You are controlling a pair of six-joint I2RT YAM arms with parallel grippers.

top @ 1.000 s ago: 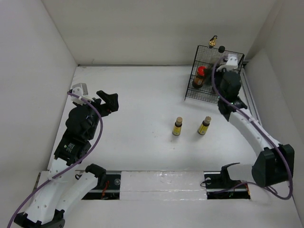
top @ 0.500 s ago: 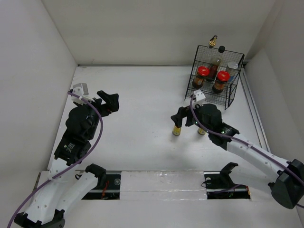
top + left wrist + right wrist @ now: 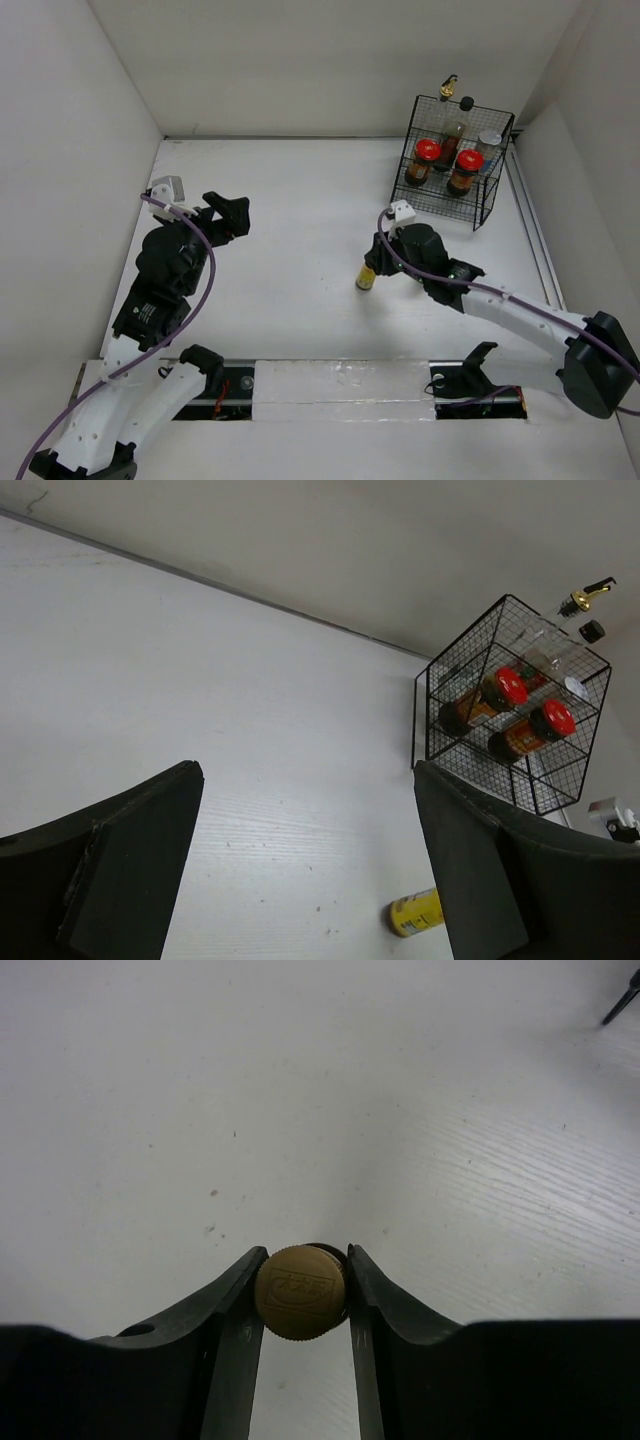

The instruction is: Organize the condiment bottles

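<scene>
The basket's near row (image 3: 418,197) is empty before the red-capped jars, so I'll raise my right gripper outward over the basket's wire rim, lower the bottle and release it.
My right gripper (image 3: 374,264) is shut on the gold cap (image 3: 300,1291) of a small yellow bottle (image 3: 367,278) that stands mid-table; both fingers touch the cap. The second small yellow bottle is hidden under the right arm. In the black wire basket (image 3: 495,205) stand two red-capped dark jars (image 3: 427,160) (image 3: 465,170), a clear gold-spouted bottle (image 3: 448,90), a black-capped bottle (image 3: 466,104) and a white shaker (image 3: 489,143). My left gripper (image 3: 226,214) is open and empty, far left of the bottles. In its view (image 3: 310,870) the yellow bottle (image 3: 418,912) shows low.
The basket stands at the back right corner, also in the left wrist view (image 3: 430,720). White walls enclose the table on three sides. A white panel with black ends (image 3: 340,385) runs along the near edge between the arm bases.
My right arm came from the basket down to the two yellow bottles and closed on the left one's cap; that bottle shifted slightly left. The left arm has not moved.
</scene>
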